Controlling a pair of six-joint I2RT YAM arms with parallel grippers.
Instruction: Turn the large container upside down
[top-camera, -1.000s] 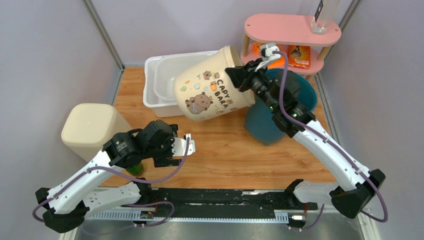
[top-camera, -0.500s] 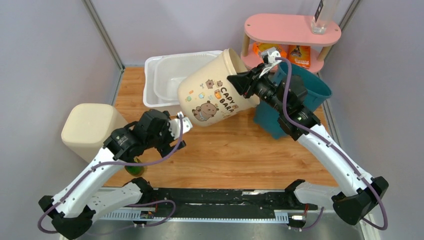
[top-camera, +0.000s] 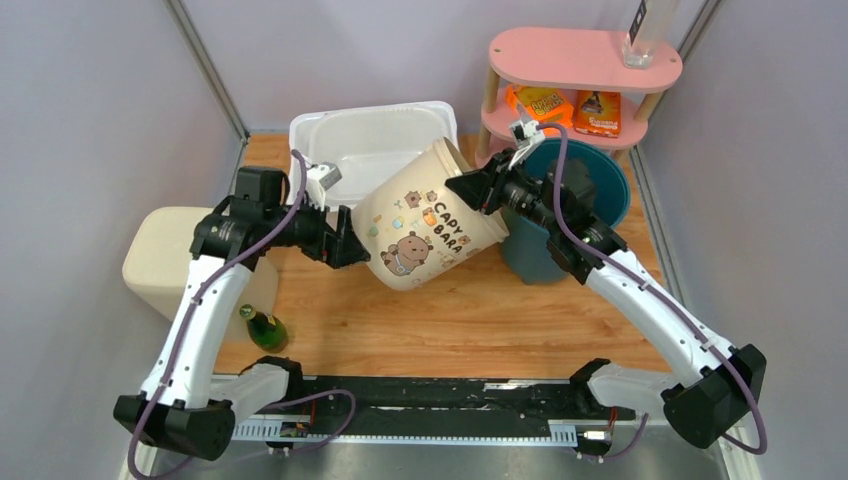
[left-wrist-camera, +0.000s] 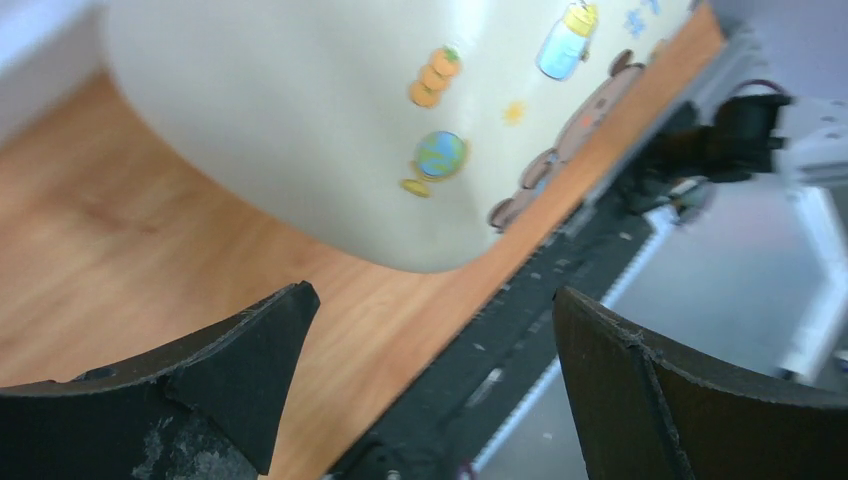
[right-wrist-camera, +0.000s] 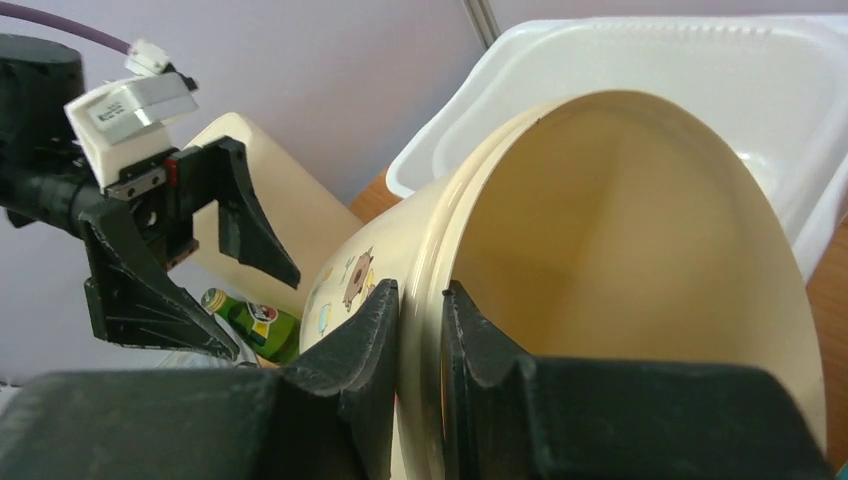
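Observation:
I will lower the container (top-camera: 425, 225) with my right gripper and release it on the table, as its bare wood lies below the gripper and to its left in the top view.
The large cream container (top-camera: 425, 225) printed with "CAPY BARA" and cartoon animals hangs tilted on its side above the wooden table, its mouth toward the back right. My right gripper (top-camera: 478, 187) is shut on its rim, one finger inside and one outside, as the right wrist view (right-wrist-camera: 420, 300) shows. My left gripper (top-camera: 352, 245) is open and empty, just left of the container's base. In the left wrist view the container's wall (left-wrist-camera: 330, 120) fills the top, above the open gripper (left-wrist-camera: 435, 310).
A white tub (top-camera: 372, 140) stands at the back. A teal bin (top-camera: 560, 215) is under my right arm. A cream bin (top-camera: 175, 255) sits at the left, with a green bottle (top-camera: 264, 328) beside it. A pink shelf (top-camera: 585, 60) holds snack packs at the back right.
My left arm has swung up and back from the table's front to the container's base. My right gripper has lowered and tipped the container a little toward the left.

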